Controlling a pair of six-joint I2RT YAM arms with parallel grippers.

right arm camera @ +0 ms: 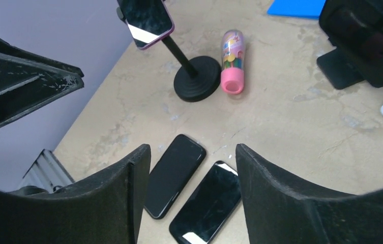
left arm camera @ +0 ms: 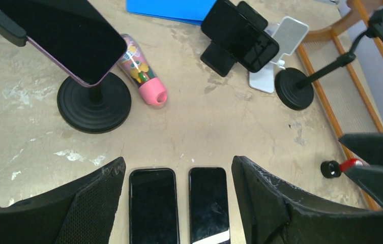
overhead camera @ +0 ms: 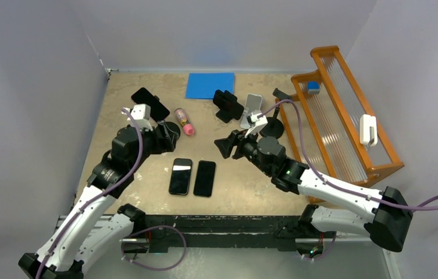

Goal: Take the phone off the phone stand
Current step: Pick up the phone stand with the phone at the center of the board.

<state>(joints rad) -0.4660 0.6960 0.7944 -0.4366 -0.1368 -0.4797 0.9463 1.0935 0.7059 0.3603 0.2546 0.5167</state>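
Note:
The black clamp holding the dark phone's edge (left arm camera: 8, 28) is off to the side, so the left gripper will next swing outward, to its left in the top view, and turn to straddle the clamp there.
A dark phone (overhead camera: 150, 103) is clamped on a black phone stand (overhead camera: 170, 129) with a round base at the back left; the left wrist view shows the phone (left arm camera: 62, 35) and the stand (left arm camera: 95, 101) up close. My left gripper (overhead camera: 167, 138) hovers open just in front of that base, nothing between its fingers (left arm camera: 102, 193). A second phone (overhead camera: 228, 106) rests on a black stand further right. My right gripper (overhead camera: 223, 146) is open and empty over mid-table, facing left. Two black phones (overhead camera: 180, 176) (overhead camera: 204, 178) lie flat side by side.
A pink tube (overhead camera: 184, 122) lies beside the round base. Further back are a blue sheet (overhead camera: 210, 85), a white stand (overhead camera: 253, 107) and a black gooseneck stand (overhead camera: 271, 127). An orange wooden rack (overhead camera: 344, 116) fills the right side. Walls close in left and behind.

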